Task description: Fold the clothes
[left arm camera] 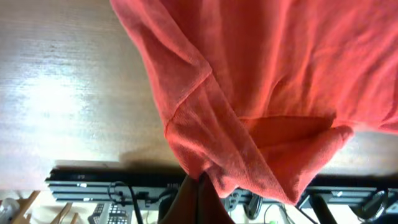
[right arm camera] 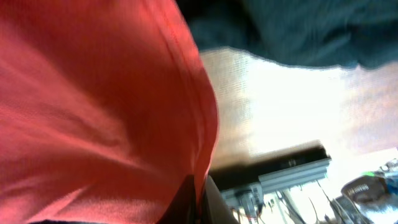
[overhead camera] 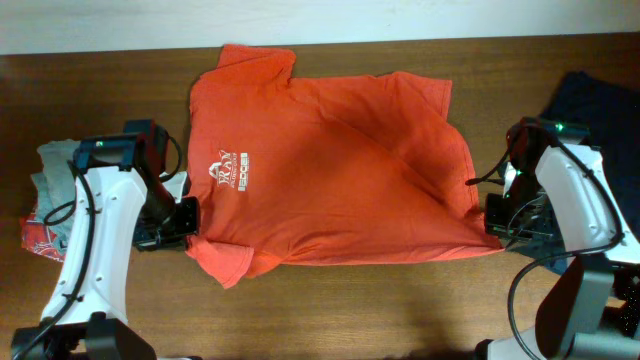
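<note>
The T-shirt's body is still spread out, so the robot's right gripper should next bring the T-shirt's pinched hem outward onto the middle of the T-shirt's body and let go of it.
The orange-red T-shirt [overhead camera: 330,170] lies spread on the wooden table [overhead camera: 330,310], with its white printed logo [overhead camera: 228,170] toward the left. My left gripper [overhead camera: 190,222] is shut on the shirt's near left edge; in the left wrist view the cloth [left arm camera: 249,93] bunches at the closed fingertips [left arm camera: 199,182]. At the shirt's near right corner my right gripper [overhead camera: 492,222] is also shut, and the right wrist view shows the hem [right arm camera: 186,112] pinched in the jaws [right arm camera: 200,186]. A dark navy garment [overhead camera: 600,110] lies at the far right, also in the right wrist view [right arm camera: 292,31].
A small pile of grey and red patterned clothes [overhead camera: 45,190] sits at the table's left edge behind my left arm. Bare wood runs along the near edge. Cables and equipment [left arm camera: 124,199] hang beyond the table's front.
</note>
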### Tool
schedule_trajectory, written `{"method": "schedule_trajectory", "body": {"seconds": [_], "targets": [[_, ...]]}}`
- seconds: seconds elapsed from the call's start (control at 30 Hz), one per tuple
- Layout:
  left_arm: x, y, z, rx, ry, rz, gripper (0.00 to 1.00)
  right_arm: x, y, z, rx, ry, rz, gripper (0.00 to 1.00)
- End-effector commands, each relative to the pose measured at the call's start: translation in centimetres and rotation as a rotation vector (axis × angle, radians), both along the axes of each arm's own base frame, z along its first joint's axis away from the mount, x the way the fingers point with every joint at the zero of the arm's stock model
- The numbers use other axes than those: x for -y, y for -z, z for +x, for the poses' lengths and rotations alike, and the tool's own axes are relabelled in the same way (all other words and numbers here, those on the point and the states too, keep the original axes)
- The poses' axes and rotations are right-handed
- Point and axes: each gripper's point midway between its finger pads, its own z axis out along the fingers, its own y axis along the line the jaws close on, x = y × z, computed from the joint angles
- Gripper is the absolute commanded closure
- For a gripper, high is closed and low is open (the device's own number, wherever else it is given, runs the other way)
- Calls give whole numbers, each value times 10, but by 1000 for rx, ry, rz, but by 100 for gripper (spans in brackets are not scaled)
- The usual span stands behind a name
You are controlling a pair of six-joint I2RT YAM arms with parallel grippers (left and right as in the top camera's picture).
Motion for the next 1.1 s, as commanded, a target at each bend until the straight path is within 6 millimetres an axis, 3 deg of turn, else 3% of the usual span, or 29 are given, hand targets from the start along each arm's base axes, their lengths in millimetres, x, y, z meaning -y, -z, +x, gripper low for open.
{"method": "schedule_trajectory", "body": {"seconds": [0.0,0.1,0.17,0.3,0.4,0.73,1.07], "targets": [[-4,4,18,83,-31,22,100,2,0,16,104,29,-5,96],[-6,6,44,184,-69,30,100,-2,4,46,226,33,24,96],[-7,5,67,275,-113,33,100,2,4,78,356,28,13,96],[-11,4,91,362,-161,50,100,8,0,110,490,23,-10,96],[-12,14,104,371,-161,50,100,13,-5,136,592,16,-26,95],[-21,53,121,315,-193,97,100,-10,11,169,660,-91,64,95],[-26,52,152,432,-208,115,100,-20,33,183,652,-137,65,91]]}}
